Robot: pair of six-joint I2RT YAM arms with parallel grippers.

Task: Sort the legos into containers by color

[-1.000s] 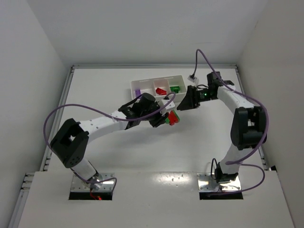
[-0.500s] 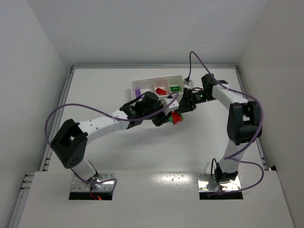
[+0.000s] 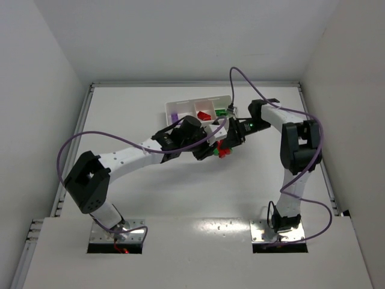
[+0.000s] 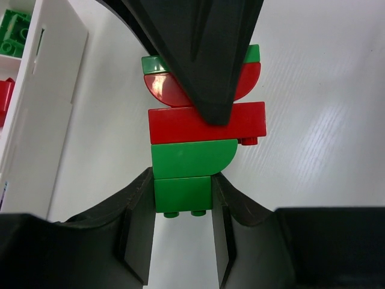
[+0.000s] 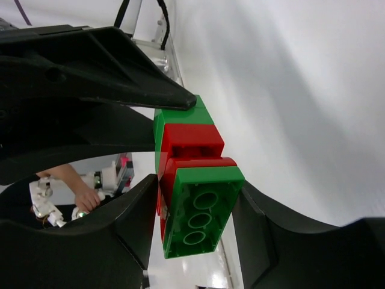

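The held brick is green, so it comes off the stack [image 3: 221,150] next in my left gripper, goes outward over the tray's green-lego section [image 3: 222,112] and is released.
A lego stack [image 3: 221,150] of red and green bricks hangs above the table in front of the white tray [image 3: 186,102]. My left gripper [image 3: 212,150] is shut on the stack's green end brick [image 4: 183,194]. My right gripper [image 3: 226,141] comes from the right, and its fingers are closing in on both sides of the other green end brick [image 5: 201,211]. One right finger [image 4: 204,54] covers the stack's top in the left wrist view. The tray holds a purple lego [image 3: 174,116] on the left, a red one [image 3: 204,115] in the middle and a green one [image 3: 221,112] on the right.
The tray's white wall [image 4: 48,90] stands just left of the stack in the left wrist view. Both arms cross over the table's middle. Purple cables [image 3: 78,147] loop beside each arm. Side walls bound the table.
My right gripper has swung left from beside the tray onto the stack and narrowed around it. My left gripper kept hold of the stack and barely moved.
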